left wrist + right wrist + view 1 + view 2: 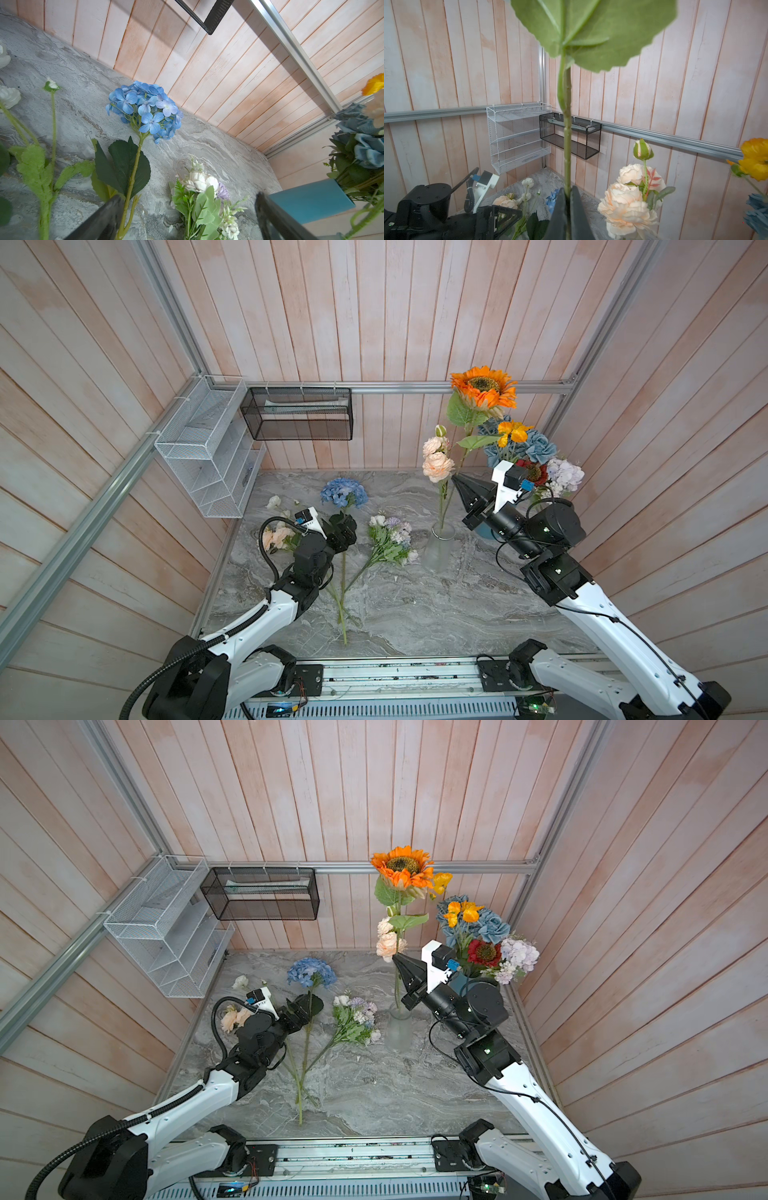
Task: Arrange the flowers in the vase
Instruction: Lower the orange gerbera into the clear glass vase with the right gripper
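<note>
I should lower my right gripper toward the clear glass vase's opening [442,532] next, put the sunflower's green stem down inside and let it go, because that opening is below the gripper's fingers.
A clear glass vase [439,549] [399,1029] stands right of the middle of the table, with a peach bloom [437,466] [627,207] in it. My right gripper [456,480] [397,959] [568,191] is shut on the green stem [566,135] of an orange sunflower [482,385] [401,865]. That stem runs upright down to the vase's mouth. A blue hydrangea [344,491] [311,972] [145,110] lies flat on the table. My left gripper [345,531] [305,1006] [188,197] hangs open just over its stem, holding nothing.
A white and lilac sprig [390,539] [199,197] lies between the hydrangea and the vase. Peach [276,537] and white [273,502] flowers lie at the table's left. A teal vase [311,199] with a bouquet [523,448] stands back right. Wire baskets [299,412] hang on the walls.
</note>
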You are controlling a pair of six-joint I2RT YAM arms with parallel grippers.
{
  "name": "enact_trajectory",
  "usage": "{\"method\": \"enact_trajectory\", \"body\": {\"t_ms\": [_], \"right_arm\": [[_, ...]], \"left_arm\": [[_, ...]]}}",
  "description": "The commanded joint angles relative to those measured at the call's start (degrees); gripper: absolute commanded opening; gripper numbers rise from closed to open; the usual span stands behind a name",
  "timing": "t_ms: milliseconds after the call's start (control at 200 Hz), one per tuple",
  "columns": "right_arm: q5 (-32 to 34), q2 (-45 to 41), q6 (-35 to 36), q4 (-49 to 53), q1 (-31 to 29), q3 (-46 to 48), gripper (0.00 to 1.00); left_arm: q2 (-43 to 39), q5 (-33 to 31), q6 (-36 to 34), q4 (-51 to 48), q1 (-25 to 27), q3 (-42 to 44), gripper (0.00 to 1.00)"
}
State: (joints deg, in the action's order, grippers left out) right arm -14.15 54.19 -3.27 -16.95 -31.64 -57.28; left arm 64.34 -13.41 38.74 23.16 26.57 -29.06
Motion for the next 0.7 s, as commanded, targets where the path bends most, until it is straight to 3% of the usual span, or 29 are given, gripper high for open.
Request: {"method": "enact_trajectory", "body": {"t_ms": [0,485,695], "right_arm": [[2.91,0.22,0.66,-0.30,1.00,0.85,0.00],[3.56,4.71,-9.73,-15.03,6.49,20.35,0.00],[5.33,7.10,-10.88,-13.86,6.50,23.01,0.00]], "left_arm": [[0.39,-0.79,-1.01,0.31,-0.20,-1.12,1.00],[-0.83,-1.77,-1.10,-1.00,-0.20,-1.03,1.00],[-1.58,-3.28,-2.39,-1.79,-0.20,-1.49,1.00]]}}
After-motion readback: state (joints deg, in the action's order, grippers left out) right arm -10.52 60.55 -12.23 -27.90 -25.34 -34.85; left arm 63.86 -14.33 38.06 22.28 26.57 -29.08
